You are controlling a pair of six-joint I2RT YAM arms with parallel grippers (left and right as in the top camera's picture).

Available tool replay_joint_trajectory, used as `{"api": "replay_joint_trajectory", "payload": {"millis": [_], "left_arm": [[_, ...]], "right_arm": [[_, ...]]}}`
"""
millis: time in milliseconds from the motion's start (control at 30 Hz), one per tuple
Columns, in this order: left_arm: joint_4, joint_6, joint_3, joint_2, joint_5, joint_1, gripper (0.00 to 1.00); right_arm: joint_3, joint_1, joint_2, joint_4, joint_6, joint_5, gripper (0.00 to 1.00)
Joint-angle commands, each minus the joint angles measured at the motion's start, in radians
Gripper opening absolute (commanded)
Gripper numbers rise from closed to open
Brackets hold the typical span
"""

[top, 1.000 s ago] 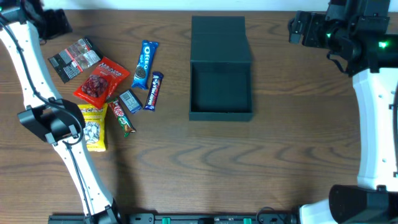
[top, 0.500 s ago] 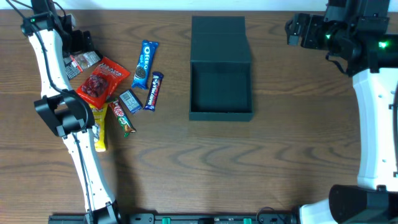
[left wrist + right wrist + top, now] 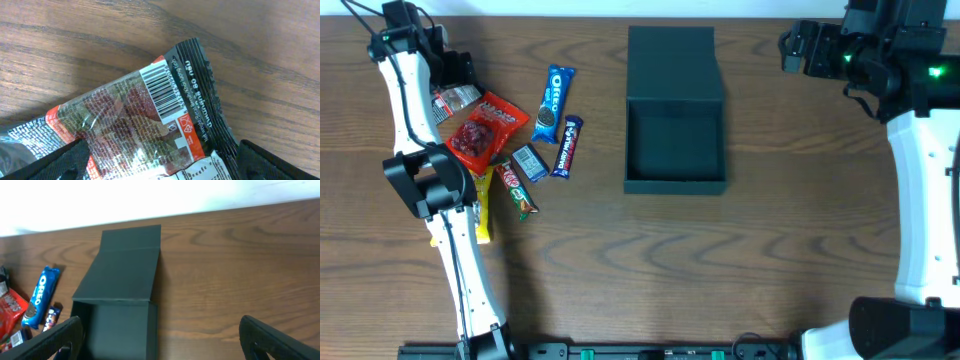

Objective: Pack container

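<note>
Next I need to bring my left gripper's open fingers together inward from both sides across the black and red foil snack packet, since it already lies between them.
The dark grey-green container sits open and empty at the table's centre back, its flap lid lying flat behind it; it also shows in the right wrist view. My left gripper is open at the far left, straddling a black and red foil snack packet that lies on the table. My right gripper is open and empty, held high at the back right, apart from the container.
Loose snacks lie left of the container: a red packet, a blue Oreo pack, a dark blue bar, a small blue packet, a KitKat bar and a yellow bag partly under my left arm.
My left arm has swung from the far left edge toward the back of the snack pile, and its gripper now sits over the black and red packet. The right arm has stayed still.
</note>
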Motion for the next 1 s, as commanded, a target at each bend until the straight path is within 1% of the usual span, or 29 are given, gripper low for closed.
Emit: {"api": "replay_joint_trajectory", "payload": {"millis": [0,33,67,167,233,300,433,533,633,700,967], "left_arm": [[-0.014,0.009,-0.012,0.075,-0.031,-0.010,0.95],[-0.015,0.009,-0.021,0.076,-0.034,-0.011,0.95],[-0.012,0.009,-0.041,0.076,-0.034,-0.012,0.99],[-0.010,0.011,-0.107,0.076,-0.034,-0.015,0.79],[-0.011,0.018,-0.140,0.076,-0.034,-0.017,0.71],[-0.011,0.021,-0.161,0.076,-0.034,-0.019,0.59],[-0.012,0.021,-0.175,0.076,-0.034,-0.020,0.43],[-0.015,0.021,-0.175,0.076,-0.034,-0.021,0.23],[-0.023,0.020,-0.175,0.076,-0.033,-0.021,0.10],[-0.029,0.018,-0.175,0.075,-0.033,-0.023,0.06],[-0.061,-0.029,-0.148,0.056,-0.025,-0.034,0.06]], "right_arm": [[-0.001,-0.005,0.005,0.009,0.019,-0.008,0.99],[-0.001,-0.005,0.005,0.013,0.023,-0.008,0.99],[-0.001,-0.005,0.005,0.016,0.027,-0.007,0.99],[-0.001,-0.005,0.005,0.027,0.034,-0.008,0.99],[-0.001,-0.005,0.005,0.035,0.037,-0.008,0.99],[-0.001,-0.005,0.005,0.042,0.037,-0.008,0.99],[-0.001,-0.005,0.005,0.048,0.037,-0.008,0.99],[-0.001,-0.005,0.005,0.047,0.037,-0.008,0.99],[-0.001,-0.005,0.005,0.047,0.037,-0.008,0.99],[-0.001,-0.005,0.005,0.047,0.037,-0.008,0.99],[-0.001,-0.005,0.005,0.050,0.037,-0.008,0.99]]}}
